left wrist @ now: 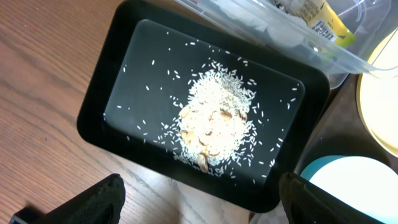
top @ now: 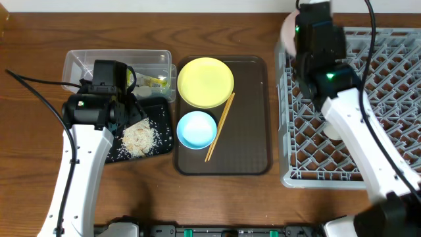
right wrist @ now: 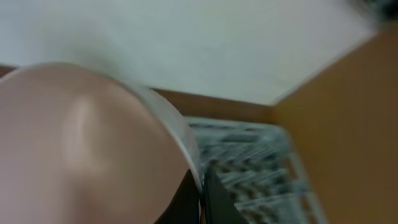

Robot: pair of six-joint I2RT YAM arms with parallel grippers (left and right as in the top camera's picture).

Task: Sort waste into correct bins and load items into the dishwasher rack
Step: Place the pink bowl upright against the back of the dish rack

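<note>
The right gripper turns and lowers into the far rack corner by the serving tray next and releases the pinkish-white bowl, since the bowl hangs over the rack's edge.
My right gripper is shut on the rim of the pinkish-white bowl, held tilted over the far left corner of the grey dishwasher rack; the bowl peeks out beside the arm. My left gripper is open and empty above the black tray, which holds rice scraps. The clear tub behind it holds the yellow-green wrapper. The yellow plate, light-blue bowl and chopsticks lie on the brown serving tray. A white thing in the rack is mostly hidden by the arm.
The brown serving tray sits between the bins and the rack. Bare wooden table lies left and in front. The right arm stretches across the rack's left half.
</note>
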